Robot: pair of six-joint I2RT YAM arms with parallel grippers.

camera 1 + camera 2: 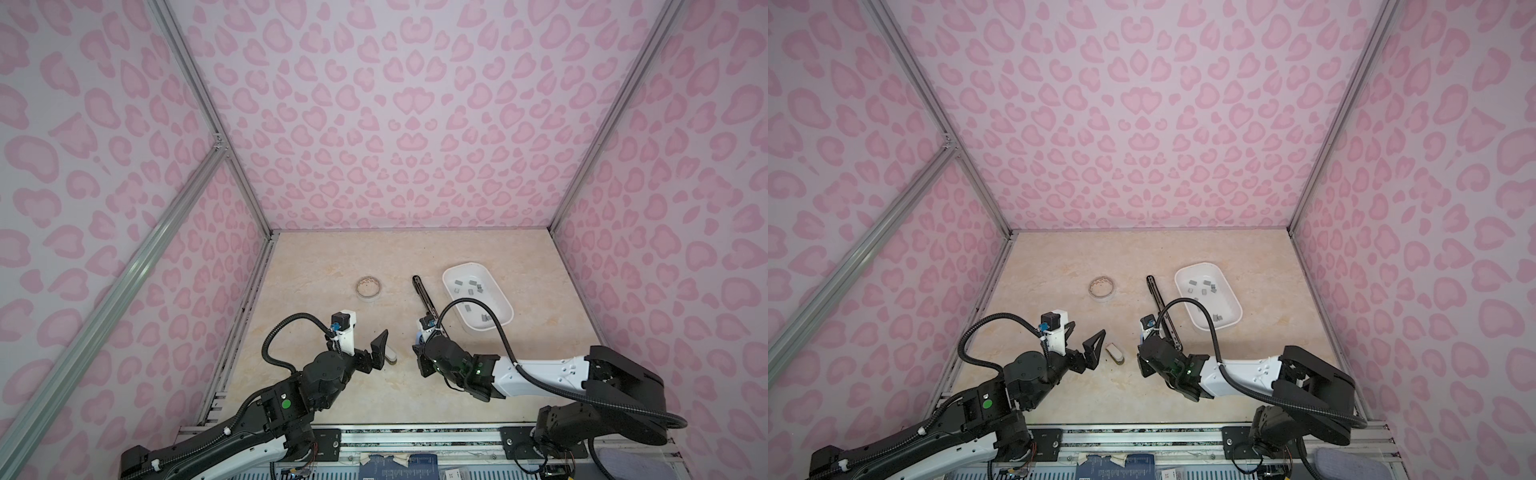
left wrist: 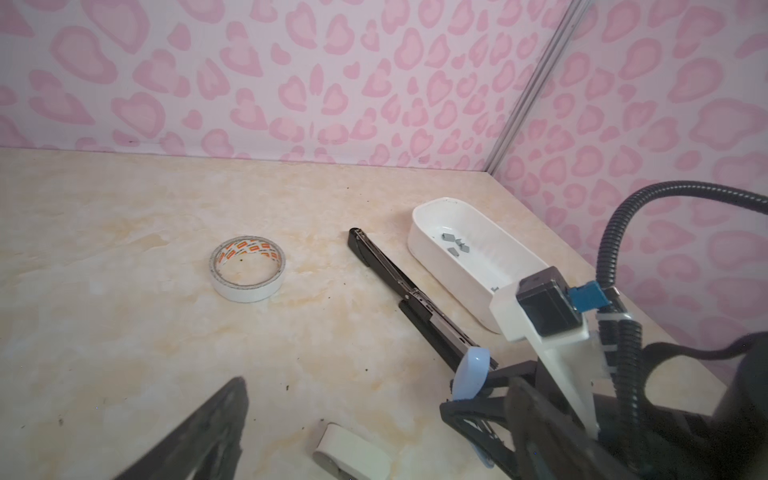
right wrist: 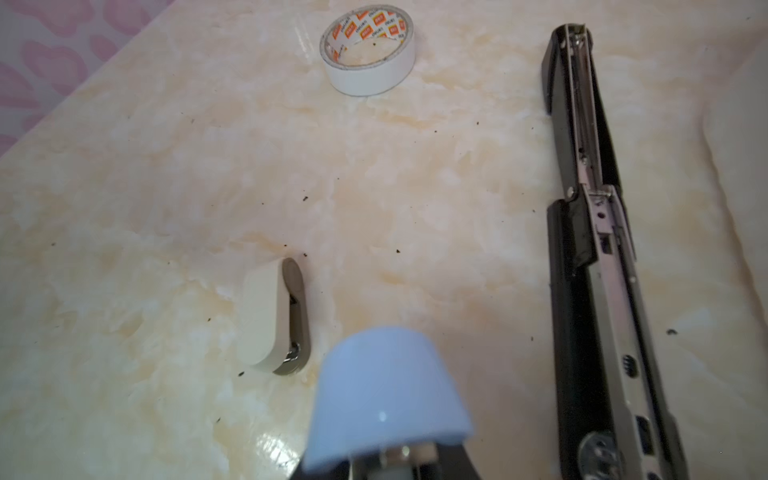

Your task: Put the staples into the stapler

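The gap between the cream stapler point(image 1: 1115, 353) and the black one is bare tabletop, so my right gripper needs to lower there and release the light blue stapler.
A light blue stapler point(image 3: 386, 395) is held just above the table, with my right gripper point(image 3: 386, 465) shut on its rear end. Beside it a long black stapler point(image 1: 424, 297) lies opened flat, its metal channel point(image 3: 598, 232) facing up. A small cream stapler point(image 1: 1115, 353) lies closed on the table. My left gripper point(image 1: 1088, 329) hangs open over it without touching it, one finger point(image 2: 208, 428) well off to its side. The staples point(image 1: 469, 286) are several small grey strips lying loose in a white tray point(image 1: 500, 322).
A roll of white tape point(image 1: 368, 286) with an orange-printed core lies on the beige marble tabletop, left of the black stapler. Pink patterned walls close in the back and both sides. The right arm's black cable arches over the tray's near end.
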